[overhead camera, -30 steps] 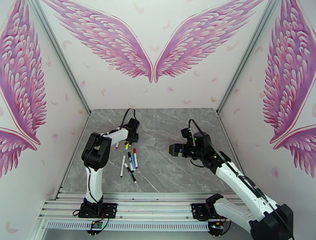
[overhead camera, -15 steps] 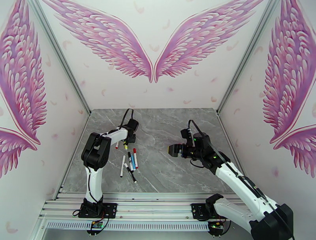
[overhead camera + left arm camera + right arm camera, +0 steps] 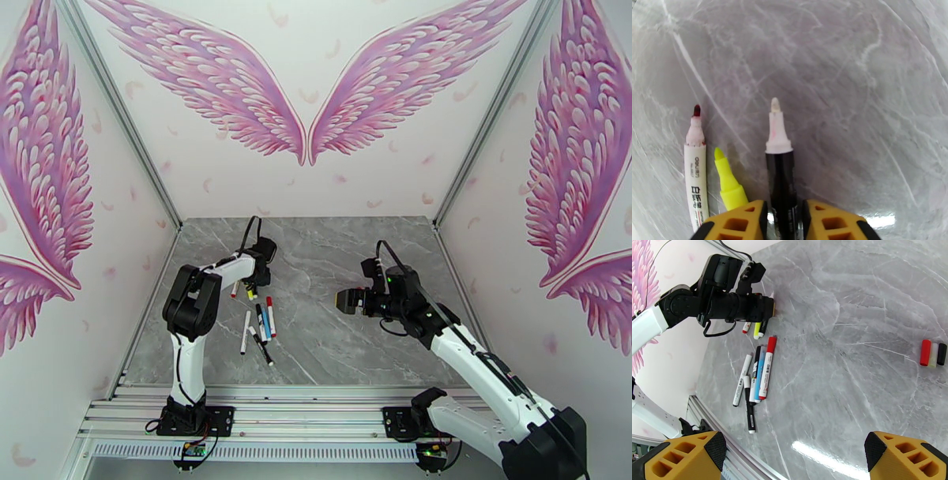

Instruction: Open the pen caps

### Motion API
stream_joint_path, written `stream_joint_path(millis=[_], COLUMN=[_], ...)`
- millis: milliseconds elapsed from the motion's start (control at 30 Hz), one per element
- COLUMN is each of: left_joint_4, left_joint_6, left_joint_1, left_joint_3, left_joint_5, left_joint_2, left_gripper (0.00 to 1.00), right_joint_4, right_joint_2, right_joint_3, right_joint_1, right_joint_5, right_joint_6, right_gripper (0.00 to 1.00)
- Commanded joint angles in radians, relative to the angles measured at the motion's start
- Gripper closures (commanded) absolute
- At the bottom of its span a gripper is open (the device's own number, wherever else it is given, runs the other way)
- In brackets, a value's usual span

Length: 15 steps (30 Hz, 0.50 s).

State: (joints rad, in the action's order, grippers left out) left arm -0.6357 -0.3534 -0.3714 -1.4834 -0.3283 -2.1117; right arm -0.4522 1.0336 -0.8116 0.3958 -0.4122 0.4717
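Observation:
My left gripper, with the black pen loose between its fingers, moves back toward my base next, then opens wider, leaving the pen beside the yellow highlighter [image 3: 728, 185].
A black pen [image 3: 781, 185] with a bare white tip lies on the table between my left gripper's [image 3: 785, 223] yellow fingers, a thin gap showing on each side, so the jaws stand slightly open. Beside it lie an uncapped yellow highlighter [image 3: 728, 185] and an uncapped red-tipped white pen [image 3: 695, 173]. Three pen caps, red [image 3: 925, 352], white [image 3: 934, 355] and black [image 3: 942, 354], rest side by side on the table at the right. My right gripper [image 3: 790, 461] hovers wide open above the table, holding nothing. Several capped pens [image 3: 261, 324] lie in a loose cluster nearer the front.
The grey marble table [image 3: 332, 347] is walled on three sides. The left arm [image 3: 711, 303] stretches low toward the back left. A metal rail [image 3: 300, 410] runs along the front edge.
My left gripper has shifted slightly left and down by the uncapped pens, and its fingers have parted a little around the black pen. The right arm has stayed still.

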Motion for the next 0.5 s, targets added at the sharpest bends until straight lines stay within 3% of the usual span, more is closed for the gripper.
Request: stream_joint_path(millis=[0,233,467], left_joint_4=[-0.044,-0.099,-0.121], left_joint_6=[-0.017,-0.025,-0.003], left_joint_1=[-0.018,-0.028,-0.027], left_joint_3=[-0.025,-0.012,-0.03], left_joint_5=[0.008,-0.012,0.005], left_joint_2=[-0.028,-0.007,-0.025], left_gripper=[0.64,0.65,0.78], right_joint_4=[0.005,0.009,0.02], right_joint_2=[-0.012,0.001,0.011], right_joint_3=[0.007,0.004,0.003], right_joint_1=[0.009,0.011,0.015], right_joint_5=[0.019,0.017,0.011], right_joint_6=[0.001,0.002,0.008], right_gripper=[0.01,0.01,0.01])
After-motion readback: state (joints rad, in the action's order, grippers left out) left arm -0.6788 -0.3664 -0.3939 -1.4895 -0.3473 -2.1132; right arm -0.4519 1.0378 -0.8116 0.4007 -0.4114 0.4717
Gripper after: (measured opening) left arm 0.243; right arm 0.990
